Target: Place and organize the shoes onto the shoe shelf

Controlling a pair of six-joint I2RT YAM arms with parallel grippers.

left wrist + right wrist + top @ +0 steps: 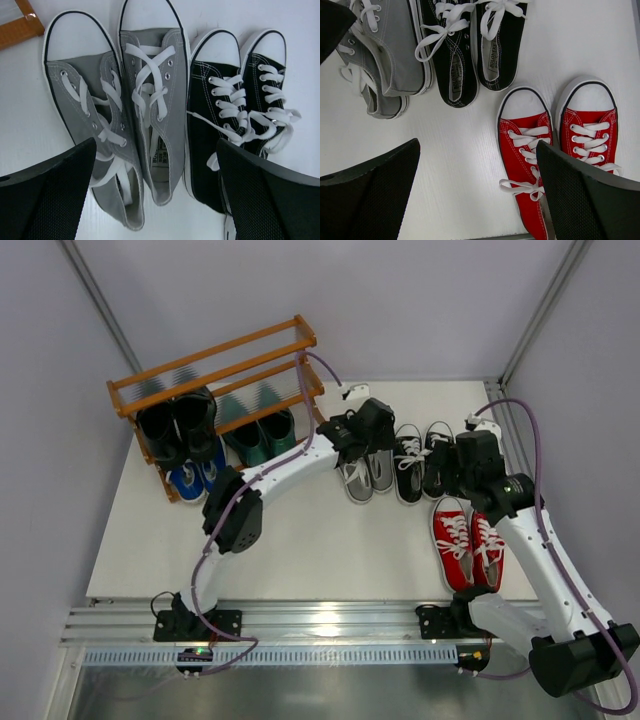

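Note:
Next, my left gripper will lower onto the touching inner sides of the grey sneakers, by their laces, because the pair lies together and one close spans both.
The orange-brown shoe shelf (215, 365) stands at the back left. It holds black leather loafers (182, 428), dark green loafers (262, 435) and blue sneakers (193, 478). On the table lie grey sneakers (367, 476), black-and-white sneakers (420, 462) and red sneakers (468, 540). My left gripper (365, 445) is open and empty above the heel end of the grey sneakers (130, 115), with the black-and-white pair (235, 110) beside them. My right gripper (447, 475) is open and empty, hovering between the black-and-white pair (470, 55) and the red sneakers (555, 145).
A corner of the shelf (20, 25) shows at the top left of the left wrist view. The grey pair (385, 55) shows in the right wrist view. White walls enclose the table on three sides. A metal rail (320, 625) runs along the near edge.

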